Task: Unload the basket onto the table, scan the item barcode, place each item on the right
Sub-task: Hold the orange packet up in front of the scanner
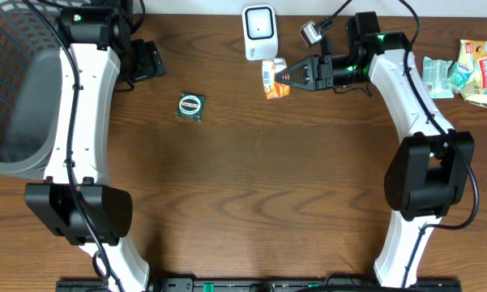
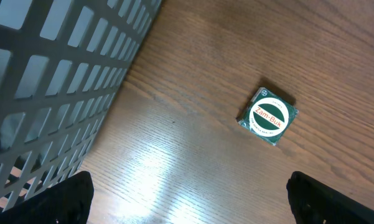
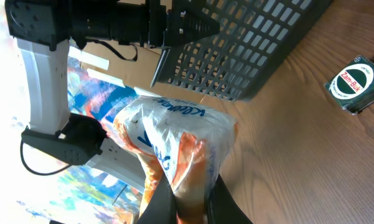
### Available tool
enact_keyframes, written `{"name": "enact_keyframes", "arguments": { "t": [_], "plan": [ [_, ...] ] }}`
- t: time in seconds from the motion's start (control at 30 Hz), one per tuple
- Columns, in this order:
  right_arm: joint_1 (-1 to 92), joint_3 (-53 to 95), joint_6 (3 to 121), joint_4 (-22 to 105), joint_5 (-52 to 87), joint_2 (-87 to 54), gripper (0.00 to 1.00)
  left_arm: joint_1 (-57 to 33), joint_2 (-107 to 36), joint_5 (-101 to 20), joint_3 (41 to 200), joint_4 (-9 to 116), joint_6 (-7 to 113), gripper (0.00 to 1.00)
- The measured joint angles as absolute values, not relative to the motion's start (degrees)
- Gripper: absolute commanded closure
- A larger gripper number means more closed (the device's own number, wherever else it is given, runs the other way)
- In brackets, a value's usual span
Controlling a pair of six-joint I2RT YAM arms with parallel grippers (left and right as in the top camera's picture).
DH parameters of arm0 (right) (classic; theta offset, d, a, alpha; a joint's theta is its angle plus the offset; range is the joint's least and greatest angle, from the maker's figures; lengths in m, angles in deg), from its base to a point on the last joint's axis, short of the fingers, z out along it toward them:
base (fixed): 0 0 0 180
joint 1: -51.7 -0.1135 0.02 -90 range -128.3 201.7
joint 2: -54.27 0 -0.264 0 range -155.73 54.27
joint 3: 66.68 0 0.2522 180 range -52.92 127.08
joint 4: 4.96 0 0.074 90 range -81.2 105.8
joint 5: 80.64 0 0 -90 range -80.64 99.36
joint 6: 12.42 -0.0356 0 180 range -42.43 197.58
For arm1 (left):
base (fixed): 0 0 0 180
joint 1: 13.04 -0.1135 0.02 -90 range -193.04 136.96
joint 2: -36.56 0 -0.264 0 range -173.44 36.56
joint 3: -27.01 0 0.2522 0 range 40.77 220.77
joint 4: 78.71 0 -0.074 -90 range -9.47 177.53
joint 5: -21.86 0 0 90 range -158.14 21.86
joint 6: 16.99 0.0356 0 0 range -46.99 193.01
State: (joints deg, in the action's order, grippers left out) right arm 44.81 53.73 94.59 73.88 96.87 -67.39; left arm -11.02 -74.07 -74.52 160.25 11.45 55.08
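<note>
The right gripper moves over the scanner (image 1: 258,31) next, then toward the right in the overhead view, above the snack packets, to release its packet where others lie.
My right gripper (image 1: 284,78) is shut on an orange and white Kleenex tissue packet (image 1: 272,81) and holds it just below the white scanner (image 1: 258,31) at the table's back edge. In the right wrist view the crinkled packet (image 3: 174,134) sticks out from between the closed black fingers (image 3: 158,205); no barcode shows on it. My left gripper (image 1: 148,61) hovers open at the back left, with nothing between its fingers (image 2: 56,199). A green Zam-Buk tin (image 1: 191,106) lies on the table between the two arms, ahead of the left gripper (image 2: 190,208) in its wrist view.
A grey mesh basket (image 1: 16,81) fills the far left and shows in the left wrist view as well (image 2: 50,74). Several snack packets (image 1: 470,71) lie at the back right. The tin (image 3: 356,83) and the basket (image 3: 249,43) appear beyond the held packet.
</note>
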Motion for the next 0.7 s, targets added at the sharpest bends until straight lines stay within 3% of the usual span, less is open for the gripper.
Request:
{"name": "enact_keyframes", "arguments": {
  "t": [0.17, 0.3, 0.47, 0.7],
  "plan": [
    [44.8, 53.7, 94.6, 73.8, 95.0, -67.4, 0.99, -11.0, -74.1, -74.5, 160.3, 11.5, 55.1, 0.02],
    [44.3, 53.7, 93.1, 72.5, 82.6, -67.4, 0.99, -11.0, -74.1, -74.5, 160.3, 11.5, 55.1, 0.02],
    [37.8, 53.7, 81.5, 70.5, 42.6, -67.4, 0.99, -11.0, -74.1, -74.5, 160.3, 11.5, 55.1, 0.03],
    [28.5, 53.7, 79.5, 60.5, 13.5, -67.4, 0.99, -11.0, -74.1, -74.5, 160.3, 11.5, 55.1, 0.02]
  ]
}}
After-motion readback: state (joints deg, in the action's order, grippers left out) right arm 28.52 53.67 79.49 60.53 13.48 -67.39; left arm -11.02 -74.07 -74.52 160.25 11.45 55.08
